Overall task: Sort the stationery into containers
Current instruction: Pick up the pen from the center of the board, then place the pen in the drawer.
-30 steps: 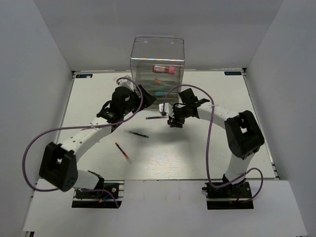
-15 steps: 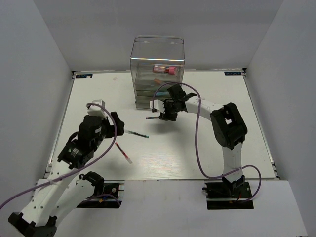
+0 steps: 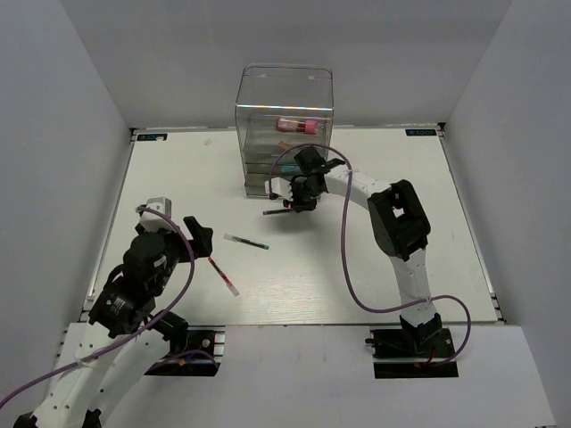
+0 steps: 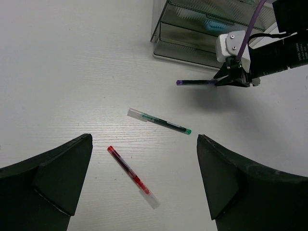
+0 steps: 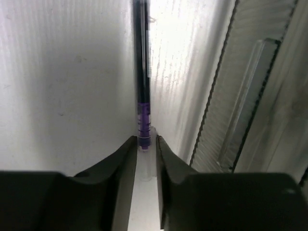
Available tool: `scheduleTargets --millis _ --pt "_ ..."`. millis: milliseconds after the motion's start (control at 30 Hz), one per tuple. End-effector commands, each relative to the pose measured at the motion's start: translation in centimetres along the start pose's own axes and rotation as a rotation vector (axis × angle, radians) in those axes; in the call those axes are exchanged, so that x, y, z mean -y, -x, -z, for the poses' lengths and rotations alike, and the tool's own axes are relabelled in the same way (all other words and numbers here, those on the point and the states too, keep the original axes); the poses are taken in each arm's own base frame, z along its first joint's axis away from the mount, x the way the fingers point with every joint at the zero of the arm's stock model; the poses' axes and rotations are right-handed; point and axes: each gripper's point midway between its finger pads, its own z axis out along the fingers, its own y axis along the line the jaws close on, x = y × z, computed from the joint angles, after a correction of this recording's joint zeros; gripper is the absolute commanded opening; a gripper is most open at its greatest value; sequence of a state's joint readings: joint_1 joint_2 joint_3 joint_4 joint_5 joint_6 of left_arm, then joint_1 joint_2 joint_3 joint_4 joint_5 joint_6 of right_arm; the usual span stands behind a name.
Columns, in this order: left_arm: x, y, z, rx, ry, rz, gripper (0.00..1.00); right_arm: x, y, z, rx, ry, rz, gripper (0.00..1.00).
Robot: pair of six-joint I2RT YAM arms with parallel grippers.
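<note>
I should move my left gripper down and to the right in the top view and turn it onto the green-tipped pen's dark body [image 3: 252, 243] [image 4: 168, 124], which slants across its fingers.
My right gripper [image 3: 298, 204] is shut on the clear-capped end of a thin dark pen with a purple band [image 5: 142, 103], just in front of the clear drawer box [image 3: 284, 105]; the pen [image 3: 276, 211] sticks out to the left. In the left wrist view the same pen [image 4: 195, 82] juts from the right gripper [image 4: 226, 81]. A green-tipped pen [image 4: 159, 121] and a red-white pen [image 4: 132, 176] lie on the table. My left gripper [image 4: 144, 142] hangs wide open above the red-white pen [image 3: 223, 276], holding nothing. A pink tube [image 3: 297, 126] lies inside the box.
The box's ribbed drawer fronts [image 5: 250, 96] stand right beside my right gripper. White walls enclose the table on three sides. The green-tipped pen [image 3: 246, 242] lies between the two arms.
My left arm has pulled back from the drawer box to the near left, its jaws fully open. My right gripper has moved left to the purple pen and closed on its end.
</note>
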State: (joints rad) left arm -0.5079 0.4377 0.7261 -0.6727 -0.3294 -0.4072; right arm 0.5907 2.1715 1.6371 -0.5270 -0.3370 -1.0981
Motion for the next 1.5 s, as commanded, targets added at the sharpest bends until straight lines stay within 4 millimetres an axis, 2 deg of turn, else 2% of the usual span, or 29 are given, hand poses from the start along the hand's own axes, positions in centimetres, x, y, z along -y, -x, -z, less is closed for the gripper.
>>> scheduleTargets --millis 0,133,167,200,233,267,300,333,367,400,433,467,500,567,633,733,833,900,933,1000,1067,1100,1133,1400,1467 --pt "-0.2 -0.2 -0.2 -0.002 0.012 -0.015 0.99 -4.8 -2.4 -1.2 -0.069 0.222 -0.037 0.26" --pt "-0.2 -0.2 -0.2 -0.002 0.012 -0.015 0.99 -8.6 -3.4 -0.9 -0.091 0.343 -0.046 0.14" --pt "-0.2 -0.2 -0.2 -0.002 0.012 -0.015 0.99 -8.4 -3.1 -0.6 -0.083 0.335 -0.04 0.13" --pt "-0.2 -0.2 -0.2 -0.002 0.012 -0.015 0.99 -9.8 -3.8 -0.7 -0.096 0.363 -0.054 0.11" --pt "-0.3 -0.6 -0.3 -0.009 0.015 -0.018 0.99 -9.4 -2.8 0.3 -0.078 0.334 -0.042 0.09" --pt "-0.3 -0.4 -0.4 -0.002 0.012 -0.015 0.99 -10.0 -2.9 0.1 -0.07 0.324 -0.06 0.06" --pt "-0.1 -0.5 -0.4 -0.006 0.002 -0.015 0.99 -9.7 -2.5 0.4 -0.058 0.303 -0.079 0.04" --pt "-0.1 -0.5 -0.4 -0.006 0.002 -0.015 0.99 -8.2 -0.8 1.9 -0.019 0.228 -0.057 0.02" --pt "0.1 -0.7 -0.5 -0.019 -0.003 -0.018 0.99 -7.2 0.2 2.3 0.004 0.174 -0.1 0.0" --pt "0.2 -1.0 -0.8 -0.036 0.005 0.016 0.99 -7.3 0.2 2.6 0.01 0.16 -0.121 0.0" --pt "0.5 -1.3 -1.0 -0.052 0.003 0.041 0.99 -5.4 2.2 4.7 0.062 0.068 -0.099 0.0" --pt "0.9 -1.7 -1.2 -0.073 -0.007 0.077 0.99 -4.3 2.6 5.0 0.072 0.017 -0.101 0.0" --pt "1.5 -2.0 -1.4 -0.092 -0.009 0.169 0.99 -3.3 3.9 6.5 0.105 -0.044 -0.13 0.0" --pt "2.7 -4.5 -2.6 -0.178 -0.038 0.244 0.97 -1.5 5.7 8.8 0.149 -0.155 -0.12 0.0" --pt "3.5 -6.3 -3.3 -0.233 -0.041 0.375 0.97 -0.8 6.2 10.2 0.156 -0.207 -0.121 0.0" --pt "3.6 -8.4 -4.5 -0.264 -0.016 0.486 0.96 1.0 5.7 11.2 0.121 -0.292 -0.117 0.0" --pt "3.8 -9.9 -5.4 -0.296 0.014 0.61 0.96 2.6 5.2 11.3 0.079 -0.363 -0.101 0.0" --pt "3.9 -10.8 -5.8 -0.317 0.026 0.639 0.96 3.6 4.6 10.6 0.052 -0.376 -0.081 0.0" --pt "4.0 -10.8 -6.0 -0.317 0.029 0.654 0.96 4.4 4.3 10.9 0.028 -0.407 -0.076 0.0" --pt "4.1 -11.6 -6.7 -0.35 0.049 0.666 0.96 5.7 3.9 9.9 0.001 -0.429 -0.057 0.0" --pt "4.3 -12.3 -7.2 -0.383 0.075 0.684 0.96 6.8 3.5 10.1 -0.031 -0.472 -0.053 0.0" --pt "4.2 -12.7 -7.3 -0.394 0.087 0.68 0.96 7.3 3.2 9.3 -0.04 -0.48 -0.049 0.0" --pt "4.4 -12.4 -7.6 -0.391 0.086 0.692 0.96 8.2 3.4 9.7 -0.042 -0.506 -0.049 0.0" --pt "4.7 -13.9 -8.6 -0.432 0.113 0.743 0.96 8.9 1.6 7.7 -0.104 -0.515 -0.031 0.0" --pt "4.7 -15.0 -8.9 -0.47 0.126 0.737 0.96 8.8 1.1 7.2 -0.125 -0.512 -0.018 0.06"
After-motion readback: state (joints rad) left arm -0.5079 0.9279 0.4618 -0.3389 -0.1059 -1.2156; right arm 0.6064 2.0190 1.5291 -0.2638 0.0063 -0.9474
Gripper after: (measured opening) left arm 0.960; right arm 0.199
